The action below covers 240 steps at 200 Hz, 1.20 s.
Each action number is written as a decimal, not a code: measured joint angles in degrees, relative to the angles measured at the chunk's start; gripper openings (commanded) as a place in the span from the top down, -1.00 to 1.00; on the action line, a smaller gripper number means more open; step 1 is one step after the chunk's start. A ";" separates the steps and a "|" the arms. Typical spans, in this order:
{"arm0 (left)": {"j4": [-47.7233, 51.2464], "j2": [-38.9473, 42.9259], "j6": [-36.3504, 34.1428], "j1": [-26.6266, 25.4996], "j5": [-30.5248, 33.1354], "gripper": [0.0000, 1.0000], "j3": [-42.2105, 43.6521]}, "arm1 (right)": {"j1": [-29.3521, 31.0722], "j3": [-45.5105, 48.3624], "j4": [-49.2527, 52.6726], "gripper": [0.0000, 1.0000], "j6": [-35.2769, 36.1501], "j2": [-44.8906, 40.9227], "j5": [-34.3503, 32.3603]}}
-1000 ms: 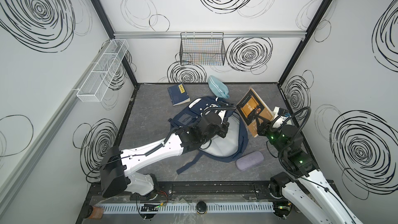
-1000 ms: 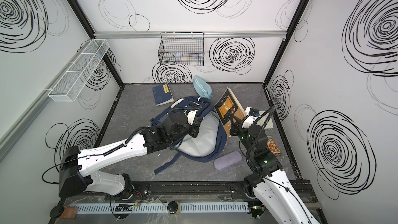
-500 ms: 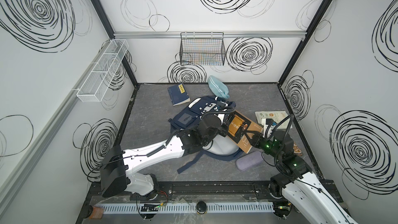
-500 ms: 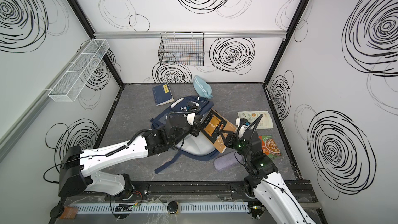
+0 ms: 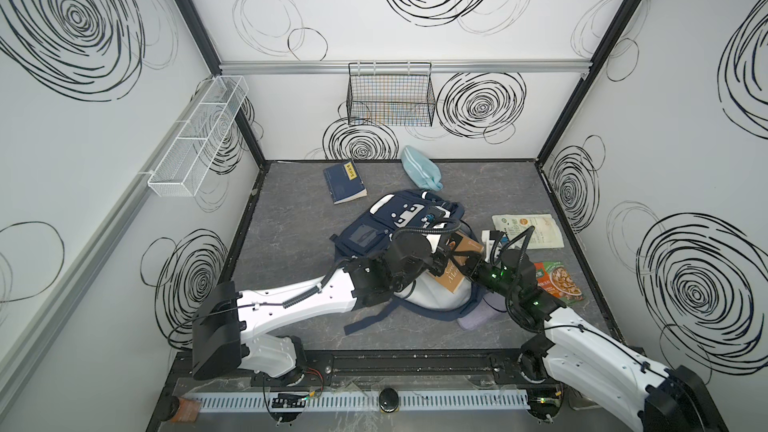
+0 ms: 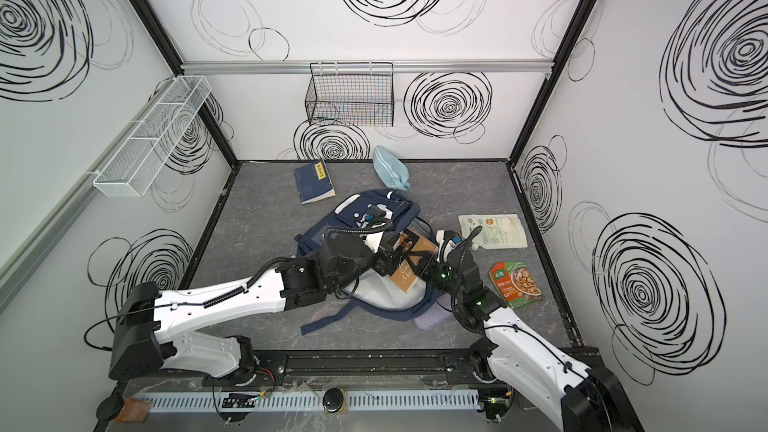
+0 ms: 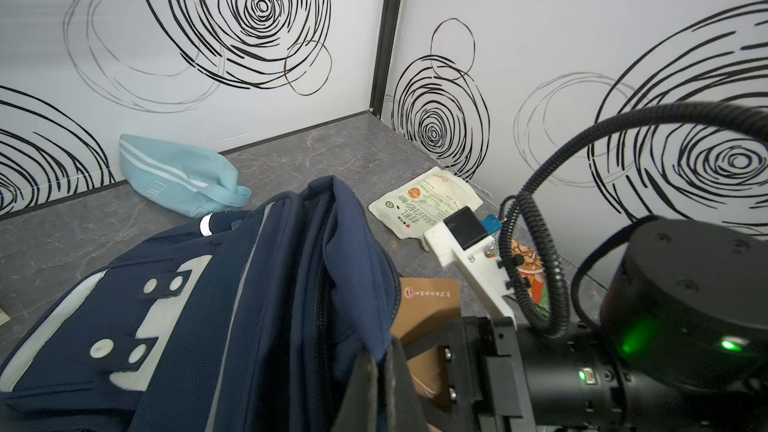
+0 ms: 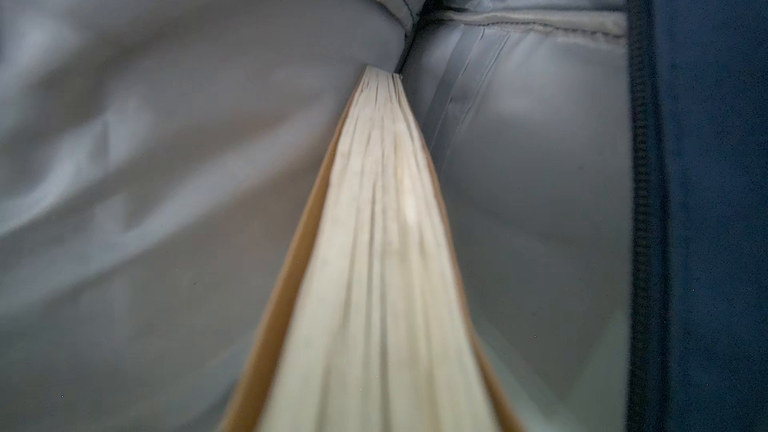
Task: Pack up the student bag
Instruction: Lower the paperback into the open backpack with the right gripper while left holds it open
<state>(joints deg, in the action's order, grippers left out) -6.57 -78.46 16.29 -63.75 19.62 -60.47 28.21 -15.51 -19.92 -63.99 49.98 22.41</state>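
I should next use my right gripper to push the brown book down and deeper into the bag, toward the grey lining's inner corner (image 8: 407, 49), and let go of it, because the book still sticks out.
The student bag (image 5: 395, 218) (image 6: 357, 222), navy with a white dotted patch, lies mid-floor with its main zip open. My left gripper (image 5: 441, 263) (image 6: 384, 263) (image 7: 380, 380) is shut on the navy edge of the bag's opening and holds it up. My right gripper (image 5: 467, 270) (image 6: 420, 270) is shut on a brown book (image 5: 451, 281) (image 6: 405, 280) (image 7: 428, 305). The book is tilted, its far end inside the bag. In the right wrist view the book's page edge (image 8: 386, 243) runs into the grey lining (image 8: 166, 160); the fingers are hidden there.
A navy book (image 5: 344, 182) and a light blue pouch (image 5: 420, 168) lie near the back wall. A white food pouch (image 5: 528, 229) and an orange-green packet (image 5: 559, 282) lie right. A lilac case (image 5: 478, 317) sits by the bag's front. A wire basket (image 5: 390, 95) and a mesh shelf (image 5: 195, 139) hang on the walls.
My right gripper has carried the brown book from upright near the right wall down and left into the bag's opening. The left gripper has kept its hold on the bag's edge.
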 measured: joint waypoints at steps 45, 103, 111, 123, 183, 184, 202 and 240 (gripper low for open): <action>0.02 1.16 0.00 0.00 0.00 1.00 0.00 | 0.44 -4.83 -6.71 1.00 -1.44 12.17 -2.19; 0.04 1.81 -0.09 0.04 -0.98 1.00 -0.07 | 2.89 -10.38 -13.88 1.00 -2.38 25.16 -1.88; 0.11 1.86 -0.15 0.04 -1.53 1.00 -0.17 | 3.30 -10.67 -14.38 1.00 -2.56 26.16 -2.10; 0.24 1.88 -0.31 0.02 -2.05 1.00 -0.44 | 3.78 -10.82 -15.17 0.97 -2.80 27.15 -2.62; 0.59 2.16 -0.44 -0.02 -5.73 1.00 -1.92 | 4.11 -12.13 -18.32 0.89 -2.93 32.92 -3.28; 0.59 2.16 -0.46 -0.02 -5.77 1.00 -1.92 | 4.11 -12.13 -18.36 0.89 -2.95 33.00 -3.28; 0.79 2.16 -0.44 -0.13 -6.58 1.00 -1.92 | 4.11 -12.22 -19.47 0.89 -2.95 34.60 -3.30; 1.20 2.16 -0.42 -0.13 -7.87 1.00 -1.92 | 4.11 -13.03 -22.05 0.69 -3.32 37.90 -3.56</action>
<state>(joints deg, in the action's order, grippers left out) -5.37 -76.29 15.88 -63.88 11.75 -62.39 32.32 -28.53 -41.98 -67.31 87.88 18.85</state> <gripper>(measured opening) 0.060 0.175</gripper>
